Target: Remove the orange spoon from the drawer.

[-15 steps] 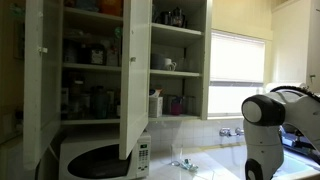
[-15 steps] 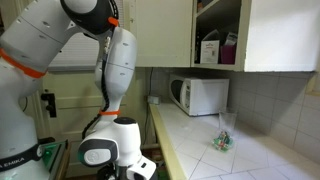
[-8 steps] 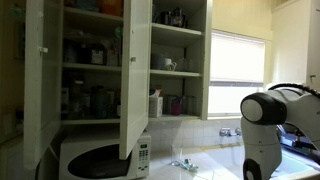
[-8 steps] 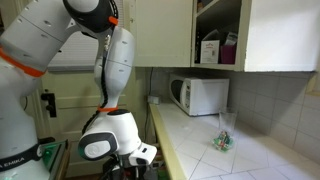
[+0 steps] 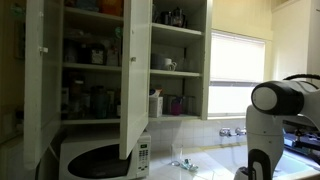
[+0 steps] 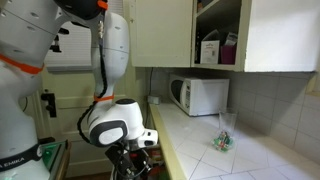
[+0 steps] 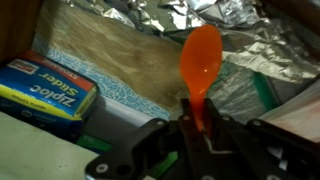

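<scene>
I will next lift my gripper out of the drawer, cross the counter edge and go down over the white tiles to release the handle there, since that spot is bare.
In the wrist view my gripper is shut on the handle of the orange spoon, whose bowl points up and away from the jaws. Below it lies the open drawer with a woven liner and crumpled foil. In an exterior view the gripper hangs low beside the counter edge; the spoon cannot be made out there. In the exterior view with the open cupboard only part of the arm shows at the right.
A blue Ziploc box lies at the drawer's left. Crumpled foil fills its right side. On the counter stand a white microwave and a small clear bag. Open cupboard doors hang above.
The arm has risen and turned; its gripper has moved up a little but still hangs low beside the counter.
</scene>
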{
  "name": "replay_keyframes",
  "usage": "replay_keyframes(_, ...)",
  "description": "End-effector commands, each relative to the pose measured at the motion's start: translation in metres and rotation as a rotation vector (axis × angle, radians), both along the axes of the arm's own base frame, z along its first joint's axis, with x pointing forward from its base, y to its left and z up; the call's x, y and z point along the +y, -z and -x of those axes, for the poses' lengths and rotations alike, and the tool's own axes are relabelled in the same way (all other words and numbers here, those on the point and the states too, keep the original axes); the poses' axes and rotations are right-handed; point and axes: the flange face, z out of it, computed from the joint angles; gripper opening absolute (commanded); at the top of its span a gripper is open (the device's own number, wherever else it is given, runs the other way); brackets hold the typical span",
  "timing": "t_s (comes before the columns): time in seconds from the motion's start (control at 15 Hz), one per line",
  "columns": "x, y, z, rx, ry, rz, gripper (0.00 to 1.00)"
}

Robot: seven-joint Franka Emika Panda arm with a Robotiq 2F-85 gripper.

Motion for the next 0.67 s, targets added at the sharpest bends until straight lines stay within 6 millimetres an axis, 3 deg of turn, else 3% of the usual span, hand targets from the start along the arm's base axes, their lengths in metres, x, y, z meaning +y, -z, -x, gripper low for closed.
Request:
replay_keyframes(0.0,0.006,-0.021,0.016,0.11,-0.179,0.022,0.04)
replay_keyframes(0.13,-0.001,-0.028,0.005,0.174,-0.254,0.103,0.04)
replay_keyframes(0.27,-0.003,-0.054,0.018,0.2,-0.313,0.181,0.04)
replay_keyframes(0.4,-0.016,-0.065,0.005,0.194,-0.403,0.273,0.04)
replay_keyframes(0.53,-0.014,-0.092,0.018,0.159,-0.496,0.342,0.04)
replay_keyframes(0.6,-0.018,-0.101,0.014,0.132,-0.542,0.377,0.04)
